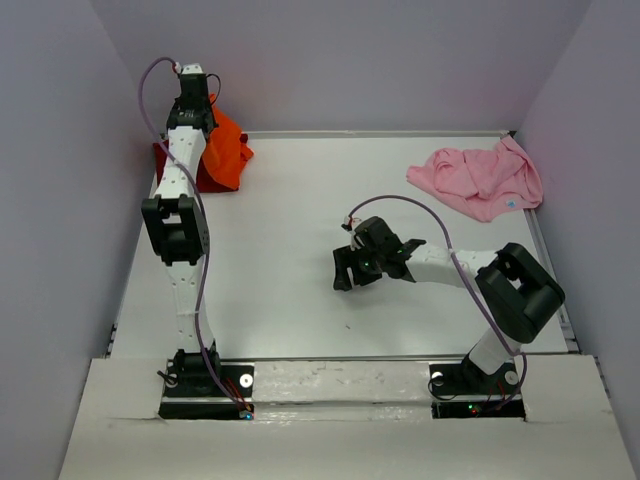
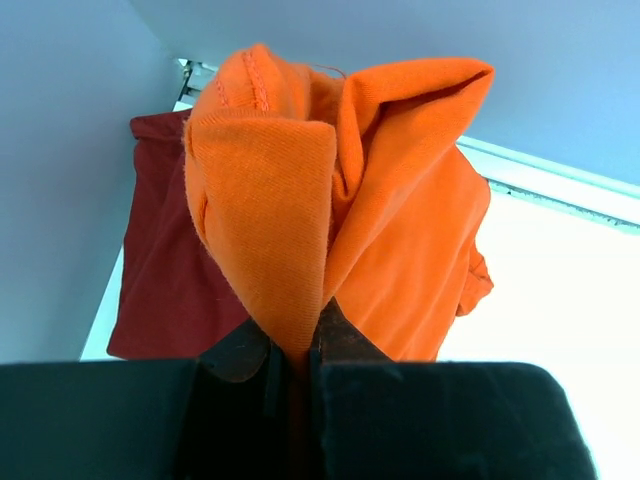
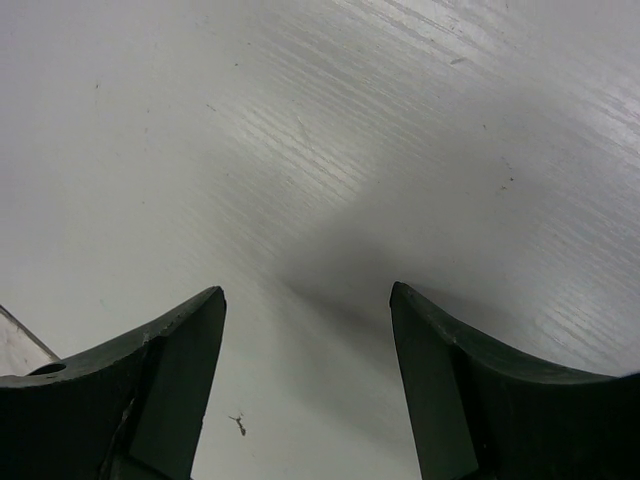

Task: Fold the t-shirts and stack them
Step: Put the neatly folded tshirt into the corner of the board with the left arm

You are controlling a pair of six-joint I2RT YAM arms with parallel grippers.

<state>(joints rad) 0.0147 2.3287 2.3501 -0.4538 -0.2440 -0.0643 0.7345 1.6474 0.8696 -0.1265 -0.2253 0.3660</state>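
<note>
The orange fold comes down toward the side in my left gripper next and is released there, since the maroon t-shirt's strip (image 1: 160, 162) (image 2: 166, 254) along that side is still uncovered.
My left gripper (image 2: 297, 340) is shut on a bunched fold of the orange t-shirt (image 2: 330, 190) and holds it up at the table's far left corner. In the top view the orange t-shirt (image 1: 228, 150) hangs beside the left gripper (image 1: 203, 120), over the maroon t-shirt (image 1: 206, 176), which lies flat under it and also shows in the left wrist view (image 2: 165, 260). The pink t-shirt (image 1: 482, 178) lies crumpled at the far right. My right gripper (image 1: 352, 270) is open and empty just above the bare table middle, as the right wrist view (image 3: 308, 300) shows.
The white table (image 1: 300, 260) is enclosed by purple walls on the left, back and right. A raised rim runs along the table's back edge (image 1: 380, 133) and right side. The arm bases stand at the near edge.
</note>
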